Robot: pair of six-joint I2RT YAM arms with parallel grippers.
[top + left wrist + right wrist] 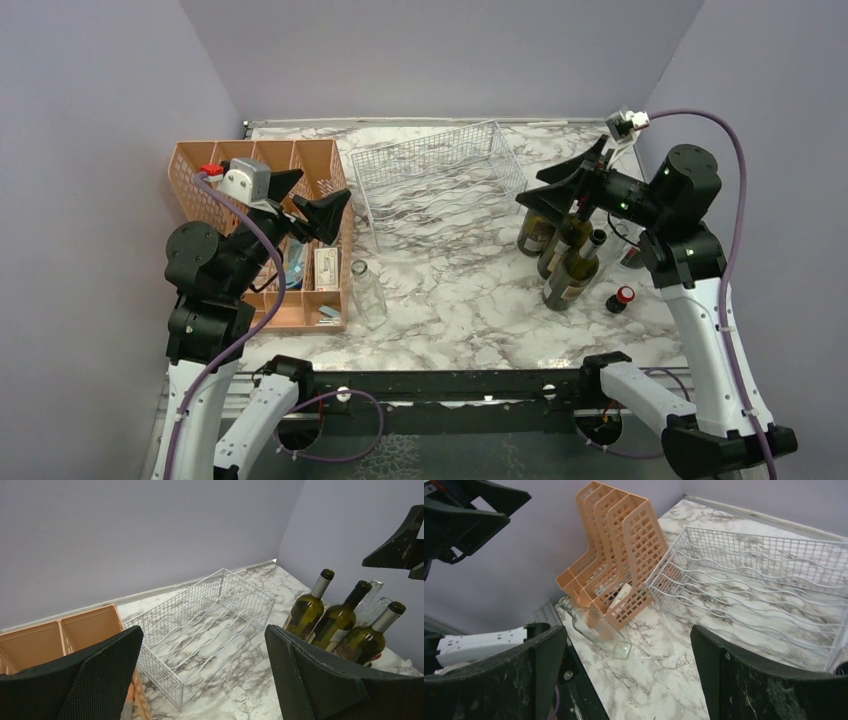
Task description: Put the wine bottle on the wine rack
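Next, my right gripper moves to the left in the top view and down onto the clear glass bottle's neck (360, 269) (568, 605), because the bottle stands across the table, beside the organiser.
The white wire wine rack (432, 172) lies on the marble table at the back centre, with nothing in its wavy cradles (200, 625) (769, 580). Three dark green wine bottles (570, 255) stand upright close together at the right (340, 620). My right gripper (558, 185) hangs open just above and behind their necks, facing the rack, holding nothing (629, 675). My left gripper (308, 198) is open and raised over the orange organiser, pointing toward the rack and bottles (205, 680).
An orange mesh file organiser (262, 190) with a small box and stationery items stands at the left. A clear glass bottle (368, 292) stands beside its near right corner. A small red-capped bottle (623, 298) sits to the right of the wine bottles. Grey walls enclose the table.
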